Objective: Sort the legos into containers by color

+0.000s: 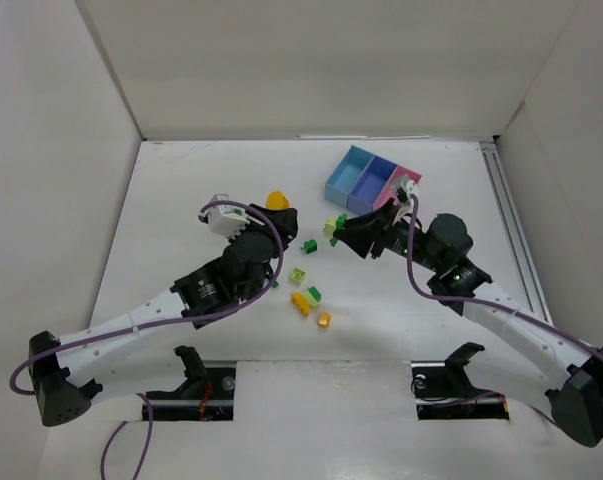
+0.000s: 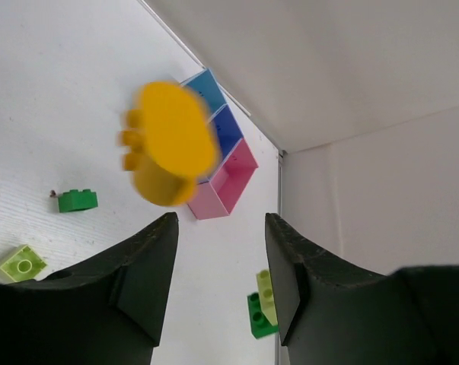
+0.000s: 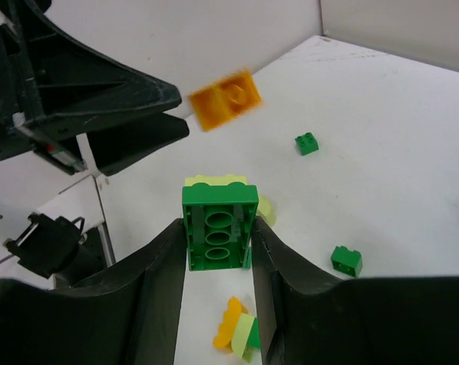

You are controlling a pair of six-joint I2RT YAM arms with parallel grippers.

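My right gripper needs to tilt down next and lower the pair (image 1: 333,225) to let it go away from loose legos, because bare tabletop in front of the bins is below.
My right gripper (image 3: 218,236) is shut on a dark green lego (image 3: 218,226) with a pale lime lego (image 3: 214,181) stuck behind it. In the top view this gripper (image 1: 341,230) holds the pair (image 1: 333,225) in front of the containers. The light blue (image 1: 347,176), darker blue (image 1: 374,182) and pink (image 1: 401,186) bins stand joined in a row. My left gripper (image 1: 284,218) is open (image 2: 221,228). A blurred yellow-orange lego (image 2: 170,144) is just beyond its fingertips, not gripped; it also shows in the top view (image 1: 277,200).
Loose legos lie between the arms: dark green (image 1: 308,246), lime (image 1: 298,275), green (image 1: 314,293), yellow (image 1: 301,303), orange (image 1: 324,320). White walls enclose the table. A rail (image 1: 509,230) runs along the right edge.
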